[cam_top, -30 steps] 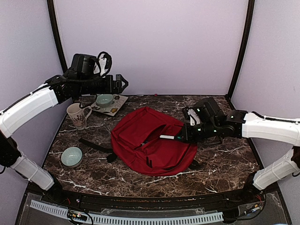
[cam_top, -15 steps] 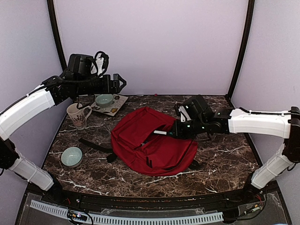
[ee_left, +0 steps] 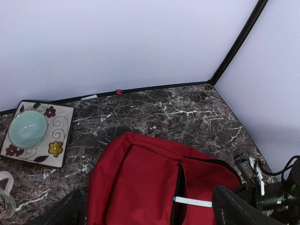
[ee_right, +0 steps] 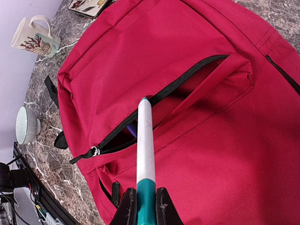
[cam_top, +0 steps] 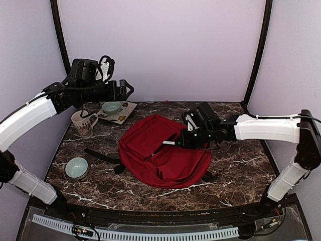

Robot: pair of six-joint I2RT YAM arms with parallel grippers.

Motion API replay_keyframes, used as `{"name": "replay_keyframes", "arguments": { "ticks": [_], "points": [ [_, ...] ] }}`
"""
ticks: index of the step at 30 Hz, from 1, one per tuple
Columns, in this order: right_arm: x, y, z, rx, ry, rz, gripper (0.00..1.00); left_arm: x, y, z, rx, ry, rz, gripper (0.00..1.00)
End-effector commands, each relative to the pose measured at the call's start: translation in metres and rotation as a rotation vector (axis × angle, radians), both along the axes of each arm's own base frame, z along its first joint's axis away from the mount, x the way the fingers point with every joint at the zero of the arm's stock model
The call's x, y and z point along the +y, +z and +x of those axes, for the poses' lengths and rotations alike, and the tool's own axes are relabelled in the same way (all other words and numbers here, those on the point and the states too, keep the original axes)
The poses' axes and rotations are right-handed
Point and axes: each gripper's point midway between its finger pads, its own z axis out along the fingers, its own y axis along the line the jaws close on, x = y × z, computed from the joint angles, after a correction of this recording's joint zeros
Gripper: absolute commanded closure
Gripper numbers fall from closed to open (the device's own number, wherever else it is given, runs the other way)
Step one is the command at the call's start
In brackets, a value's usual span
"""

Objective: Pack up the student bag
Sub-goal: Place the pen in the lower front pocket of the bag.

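The pen [ee_right: 145,136] should next slide down and to the left in the top view, tip first, with my right gripper, and be released there, because the bag's front pocket [ee_right: 163,111] is wide open there.
The student bag [cam_top: 150,148], a red backpack, lies flat mid-table with its front pocket zipper [ee_right: 154,101] open; something purple [ee_right: 132,127] shows inside. My right gripper [cam_top: 186,142] is shut on the teal end of a white pen [ee_right: 145,136] and holds it low over the bag, tip at the pocket opening. The pen also shows in the top view [cam_top: 170,143] and the left wrist view [ee_left: 192,202]. My left gripper [cam_top: 128,89] hovers high over the back left, open and empty, looking down on the bag [ee_left: 140,183].
A cream mug [cam_top: 83,124] stands at the left. A teal bowl [cam_top: 112,107] sits on a floral plate [cam_top: 124,114] at the back left. Another teal bowl [cam_top: 76,167] is at the front left. A black strap [cam_top: 103,156] trails left of the bag.
My right gripper has moved slightly left with the pen, keeping its tip close to the open pocket. The left arm has barely shifted.
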Motion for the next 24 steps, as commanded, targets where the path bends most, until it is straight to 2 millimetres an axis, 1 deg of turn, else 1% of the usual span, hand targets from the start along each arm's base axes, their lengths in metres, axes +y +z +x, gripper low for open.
{"name": "replay_keyframes", "arguments": {
  "ticks": [1,4,7,12,16,17,18,20,24],
  "points": [
    [-0.008,0.004,0.000,-0.010,-0.021,0.010,1.00,0.010,0.007,-0.005,-0.015,0.019,-0.004,0.04],
    [-0.013,0.005,-0.002,-0.013,-0.031,0.014,1.00,0.009,0.005,-0.004,-0.012,0.014,-0.005,0.04],
    [-0.018,0.000,-0.006,0.001,-0.034,0.011,1.00,0.007,0.002,-0.003,-0.006,0.008,-0.007,0.04],
    [-0.013,-0.008,-0.006,0.020,-0.032,0.018,1.00,0.002,0.003,-0.001,-0.006,-0.005,-0.009,0.04],
    [-0.005,-0.008,0.006,0.005,-0.058,0.033,1.00,0.001,0.006,0.001,-0.014,-0.009,-0.006,0.05],
    [-0.003,-0.005,0.010,-0.003,-0.065,0.054,1.00,0.001,0.006,0.001,-0.015,-0.009,-0.005,0.04],
    [-0.001,-0.012,0.015,0.004,-0.077,0.050,1.00,0.001,0.005,0.001,-0.013,-0.011,-0.004,0.04],
    [0.000,-0.017,0.023,0.002,-0.100,0.053,1.00,0.001,0.005,0.001,-0.010,-0.011,-0.001,0.04],
    [0.000,-0.019,0.034,-0.013,-0.134,0.078,1.00,0.003,0.004,-0.001,-0.007,-0.005,0.007,0.05]
  ]
}}
